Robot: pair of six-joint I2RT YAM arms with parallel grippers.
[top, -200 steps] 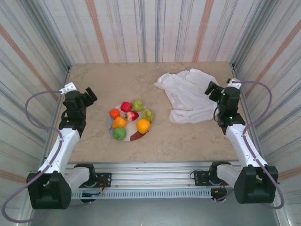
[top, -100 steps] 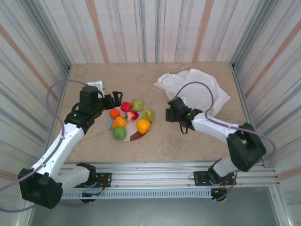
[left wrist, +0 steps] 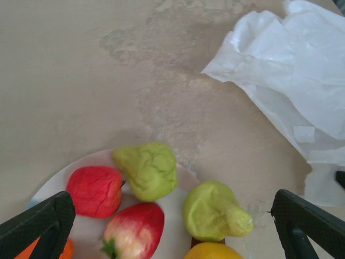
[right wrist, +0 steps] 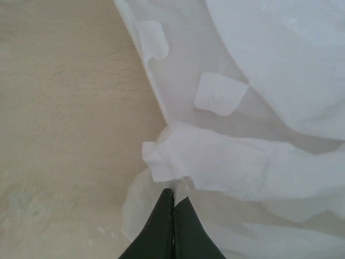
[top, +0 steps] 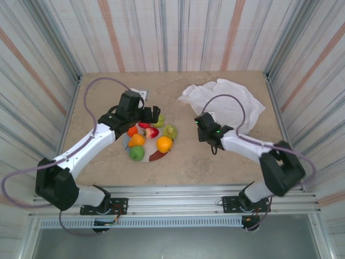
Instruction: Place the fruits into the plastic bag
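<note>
My right gripper will next pull the pinched thin fold over the tabletop toward the bag's near side, beside the gripper and away from the plate, and release it.
The fruits lie on a round plate (top: 154,157): a red one (left wrist: 96,190), two green ones (left wrist: 148,170) (left wrist: 215,210), a red-and-yellow one (left wrist: 135,229), plus orange (top: 164,143) and green (top: 137,153) ones nearer me. My left gripper (top: 155,115) hovers over the plate's far side, open wide, its fingers (left wrist: 40,221) apart from the fruits, which lie between them. The plastic bag (top: 226,102) lies crumpled, white, at the back right. My right gripper (top: 200,123) is at the bag's near-left edge, shut on a thin fold of the bag (right wrist: 269,81).
The tabletop (top: 108,86) is beige stone, walled by striped panels on three sides. A strip of bare table (top: 186,116) separates the plate from the bag. A metal rail (top: 172,194) runs along the near edge by the arm bases.
My left arm swung in from the left edge to over the plate. My right arm swept from the right wall to the bag's near-left edge, and its jaws closed on the plastic.
</note>
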